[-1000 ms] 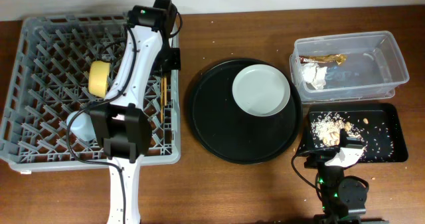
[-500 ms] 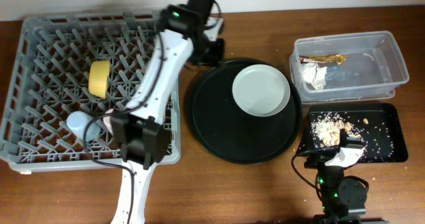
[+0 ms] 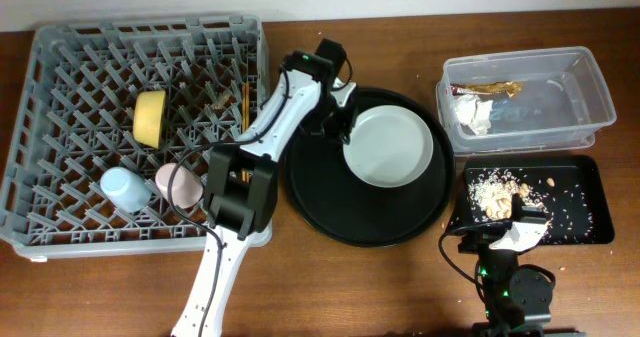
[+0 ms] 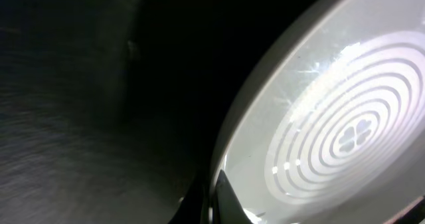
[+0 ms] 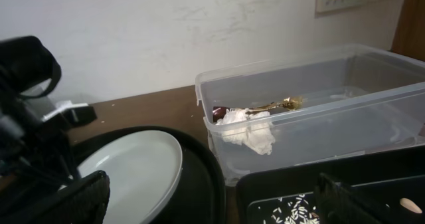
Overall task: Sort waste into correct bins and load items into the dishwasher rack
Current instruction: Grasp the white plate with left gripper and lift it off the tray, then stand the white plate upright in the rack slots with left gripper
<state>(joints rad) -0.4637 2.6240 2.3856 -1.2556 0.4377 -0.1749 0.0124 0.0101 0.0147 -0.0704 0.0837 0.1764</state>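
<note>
I need to lift my left gripper next and carry the plate over to the free slots between yellow bowl (image 3: 150,117) and chopsticks, to the left in the overhead view. Then I need to lower the plate and let it go.
The pale plate (image 3: 392,147) lies on the round black tray (image 3: 330,202). My left gripper (image 3: 343,127) is at its left rim, and in the left wrist view (image 4: 214,184) the fingers are closed thinly over the rim of the plate (image 4: 332,131). The grey rack (image 3: 60,227) holds the yellow bowl (image 3: 150,117), light-blue cup (image 3: 122,189), pink cup (image 3: 170,182) and chopsticks (image 3: 243,105). The clear tub (image 3: 560,77) holds the napkin (image 3: 472,113) and wrapper (image 3: 487,87). The flat black tray (image 3: 580,192) holds food scraps (image 3: 493,189). My right gripper (image 3: 520,227) is open and empty at that tray's near edge.
The right wrist view shows the plate (image 5: 133,167), the tub (image 5: 319,117) with the napkin (image 5: 249,131), and a white wall behind. The left arm stretches from the table's front across the rack's right corner to the round tray.
My left arm has swung right from the rack's right side to the plate's left rim and closed on it. The chopsticks now lie in the rack. The plate has shifted slightly.
</note>
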